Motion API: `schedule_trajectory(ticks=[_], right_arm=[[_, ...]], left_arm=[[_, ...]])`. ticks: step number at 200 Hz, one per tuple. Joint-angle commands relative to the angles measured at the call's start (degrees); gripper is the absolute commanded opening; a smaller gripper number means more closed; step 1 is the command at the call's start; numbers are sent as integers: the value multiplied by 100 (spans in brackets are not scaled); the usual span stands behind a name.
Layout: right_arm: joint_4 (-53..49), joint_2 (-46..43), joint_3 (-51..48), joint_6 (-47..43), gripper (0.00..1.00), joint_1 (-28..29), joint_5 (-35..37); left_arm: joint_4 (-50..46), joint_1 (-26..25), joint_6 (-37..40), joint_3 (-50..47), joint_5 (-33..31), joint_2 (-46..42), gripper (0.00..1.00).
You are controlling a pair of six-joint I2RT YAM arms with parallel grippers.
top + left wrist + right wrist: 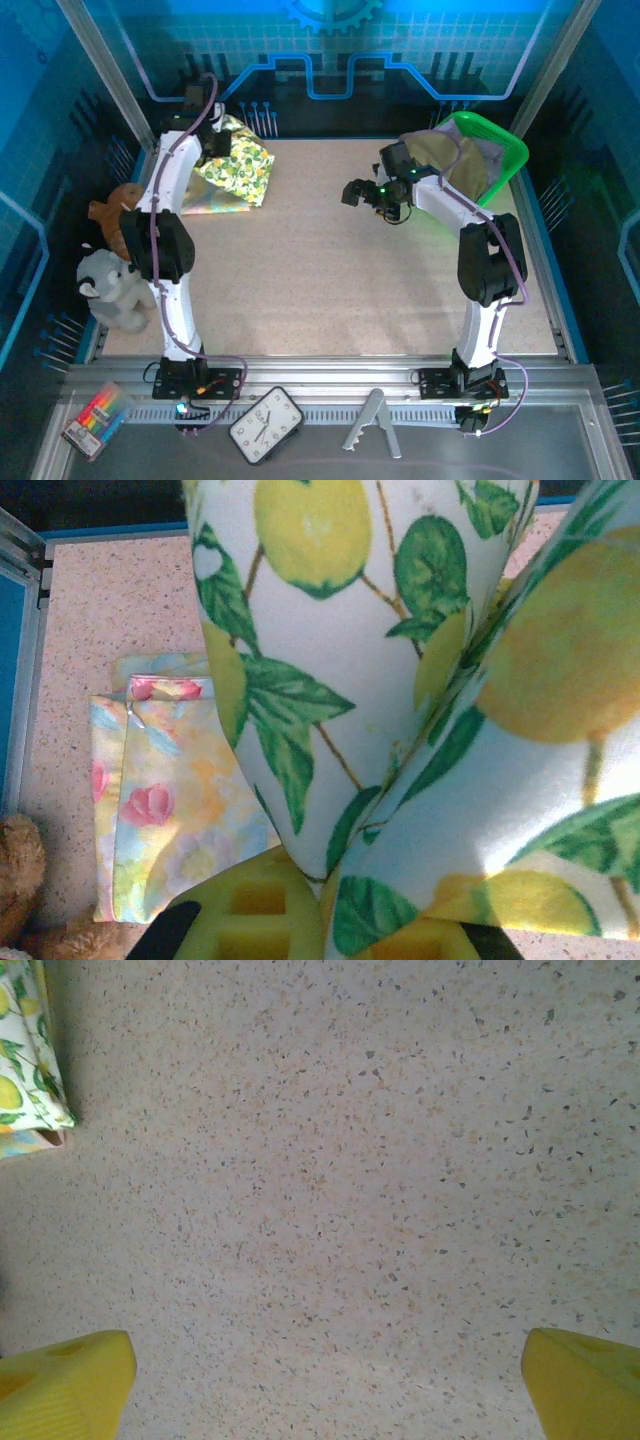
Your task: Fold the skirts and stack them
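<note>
My left gripper goes down over the uncovered part of the pastel floral skirt below it next, then releases the lemon-print fold.
My left gripper [218, 143] is at the far left of the table, shut on a lemon-print skirt [243, 165]. In the left wrist view the gripper [335, 892] pinches a bunched fold of that skirt [400, 680] between its yellow fingers [250, 910]. A folded pastel floral skirt [160, 810] lies flat on the table under and beside it [215, 205]. An olive-khaki skirt [450, 160] spills out of the green basket [503, 143]. My right gripper [372, 200] hovers open over bare table [325, 1390], well apart from the lemon skirt's corner [25, 1050].
Brown [112, 215] and grey [110, 285] plush toys sit at the table's left edge; the brown one [15, 880] lies close to the folded skirt. A clock [266, 425], a marker pack [97, 418] and a metal clip [372, 425] rest on the near rail.
</note>
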Motion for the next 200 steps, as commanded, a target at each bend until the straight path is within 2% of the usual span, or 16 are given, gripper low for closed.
schedule_trajectory(ticks=[1,25,90,114,131,139,150,157,166,173,200], right_arm=[[-50,-94,-40,35,100,-78,-45],[-92,-111,-50,9,100,-93,-45],[-294,-169,-19,-52,100,-112,96],[-436,-180,4,-77,100,-114,169],[-552,-208,15,-105,100,-112,235],[-599,-232,16,-114,100,-112,276],[-657,-285,-12,-121,100,-117,350],[-668,-348,-52,-123,100,-112,414],[-662,-458,-142,-123,100,-114,501],[-648,-561,-209,-118,100,-113,593],[-404,-1091,-567,-174,100,-140,972]], left_arm=[[-372,291,110,267,694,-140,0],[-616,540,168,428,972,54,0],[-1195,1523,748,930,2675,935,0],[-1154,1757,960,1050,2728,1290,0],[-1251,1876,1007,1500,2642,1677,0],[-1259,1903,990,1723,2471,1872,16],[-1168,1928,820,2010,1987,2076,29],[-1060,1952,564,2134,1557,2139,52],[-1020,2007,266,2257,1442,2126,81],[-946,2039,-58,2219,1475,2016,97],[-128,2027,-1172,1157,1559,984,99]])
